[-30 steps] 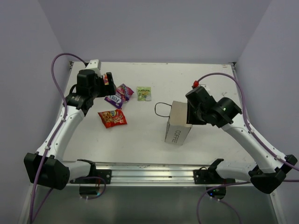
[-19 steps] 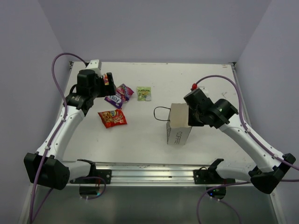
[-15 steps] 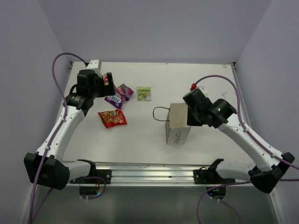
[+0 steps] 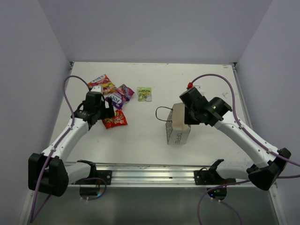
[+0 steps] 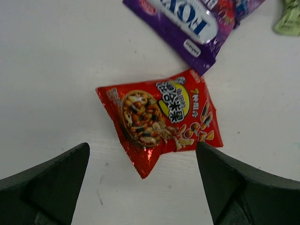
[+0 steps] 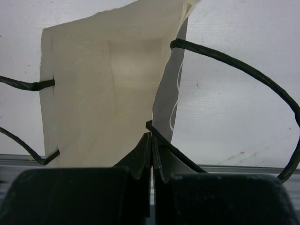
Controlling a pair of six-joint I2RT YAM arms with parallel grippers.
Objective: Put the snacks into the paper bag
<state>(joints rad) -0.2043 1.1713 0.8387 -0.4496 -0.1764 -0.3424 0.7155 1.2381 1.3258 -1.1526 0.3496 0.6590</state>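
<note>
The red-orange packet's near corner [image 4: 108, 126] [image 5: 144, 164] points in between my left gripper's open fingers. My left gripper lowers toward the table next until the fingers straddle that corner.
The red-orange packet [image 4: 115, 121] lies flat at the left, and in the left wrist view [image 5: 161, 117] it sits between and just ahead of my open left gripper [image 5: 143, 187]. That gripper [image 4: 106, 114] hovers empty at its near-left edge. The purple packet [image 4: 120, 95] [image 5: 192, 21], the red-yellow multicolour packet [image 4: 102, 83] and the pale green packet [image 4: 144, 93] [image 5: 288, 18] lie further back. The white paper bag [image 4: 178, 125] stands right of centre. My right gripper [image 4: 185, 116] [image 6: 152, 145] is shut on the bag's rim [image 6: 159, 112], holding its mouth open.
The bag's black cord handles loop out to its left [image 4: 161, 112] and around my right fingers [image 6: 262, 75]. A metal rail [image 4: 150, 172] runs along the table's near edge. Purple cables trail from both arms.
My left gripper has moved away from above the multicolour packet, which lies at the back left. It has moved nearer and down over the red-orange packet. My right gripper has barely moved the bag.
</note>
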